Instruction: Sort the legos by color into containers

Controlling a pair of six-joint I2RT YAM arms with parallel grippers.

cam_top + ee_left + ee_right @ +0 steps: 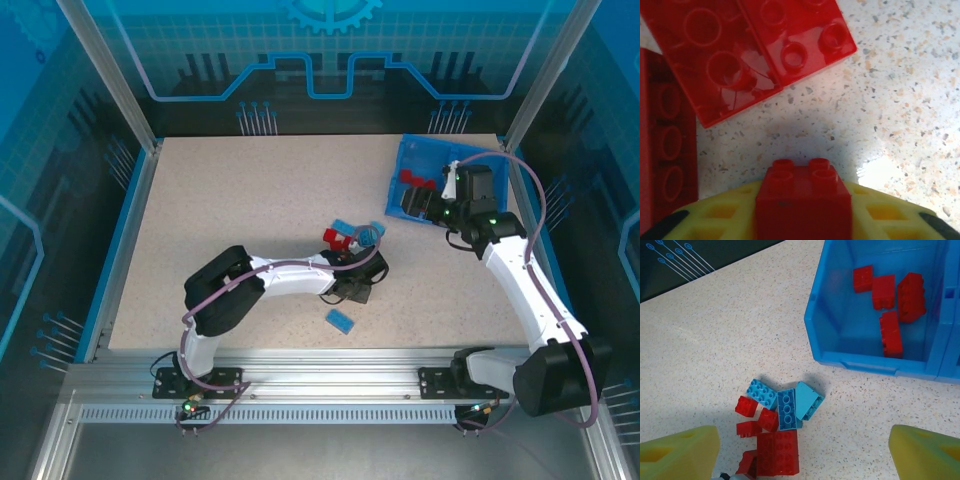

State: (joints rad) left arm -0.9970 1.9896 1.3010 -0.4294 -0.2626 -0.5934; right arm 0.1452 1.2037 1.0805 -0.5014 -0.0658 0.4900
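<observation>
The tray section already holding red legos is farther outward, so my left gripper should next rise, swing outward over it and let go of the small red lego inside.
My left gripper is shut on a small red lego, held between its yellow fingers just above the table. It is at the loose pile of legos. Flat red legos lie right ahead of it. My right gripper is open and holds nothing; in the top view it hovers by the blue tray. The tray's left compartment holds several red legos. The pile has light blue legos and red legos mixed together, with a large red plate.
One light blue lego lies alone near the table's front edge. The tray stands at the back right corner. Blue walls and metal posts ring the speckled table.
</observation>
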